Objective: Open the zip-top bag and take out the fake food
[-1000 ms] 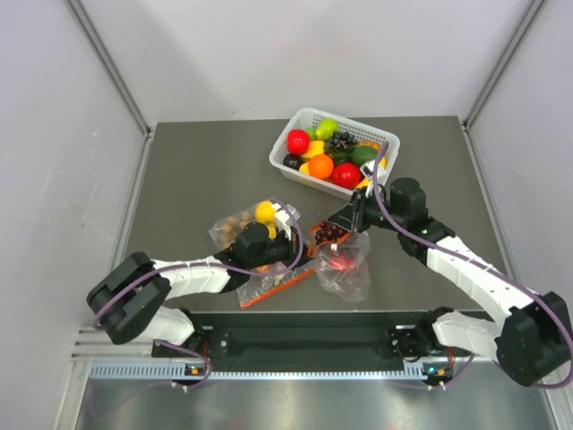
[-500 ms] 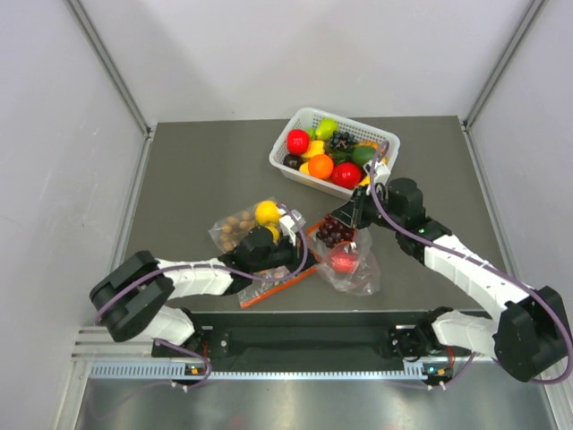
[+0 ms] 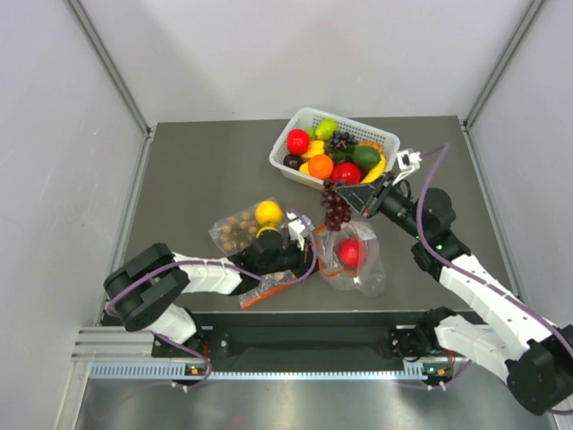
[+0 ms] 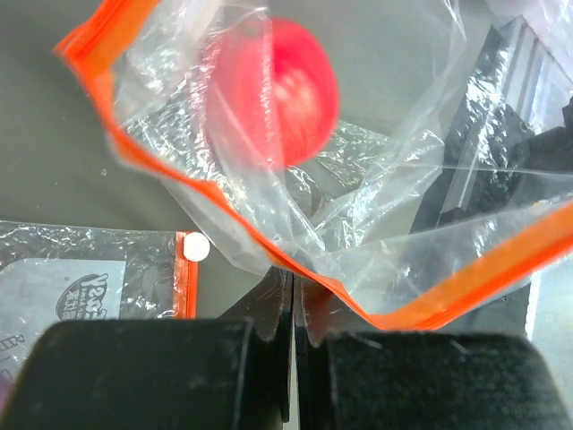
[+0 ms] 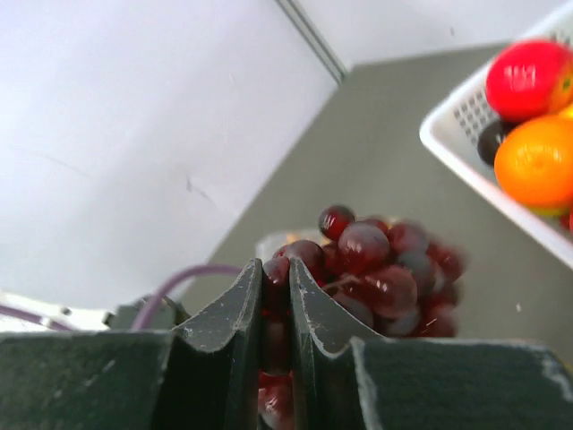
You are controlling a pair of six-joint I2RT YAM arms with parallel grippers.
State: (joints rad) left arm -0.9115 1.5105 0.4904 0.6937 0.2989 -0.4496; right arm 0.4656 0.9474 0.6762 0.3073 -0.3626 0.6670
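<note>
My right gripper holds the grapes. It will go outward and left in the top view, then down over the basket's dark-fruit end (image 3: 294,159) (image 5: 489,136) to release them where other fruits lie.
The clear zip-top bag (image 3: 354,260) with an orange-red zip strip lies open near the table's front, a red apple (image 3: 350,253) inside it; bag (image 4: 394,224) and apple (image 4: 273,90) fill the left wrist view. My left gripper (image 3: 300,240) is shut on the bag's zip edge (image 4: 295,273). My right gripper (image 3: 351,202) is shut on the dark purple grape bunch (image 3: 337,207) and holds it in the air between the bag and the basket. The grapes (image 5: 376,269) show clamped between my right fingers.
A white basket (image 3: 387,140) at the back right holds several fruits. A second clear bag (image 3: 240,226) with a yellow lemon and brown nuts lies left of my left gripper. The second bag's orange strip (image 4: 89,287) lies by the front edge.
My right gripper has lifted the grape bunch out of the bag and carried it up and right toward the basket. The left gripper has kept hold of the bag's edge.
</note>
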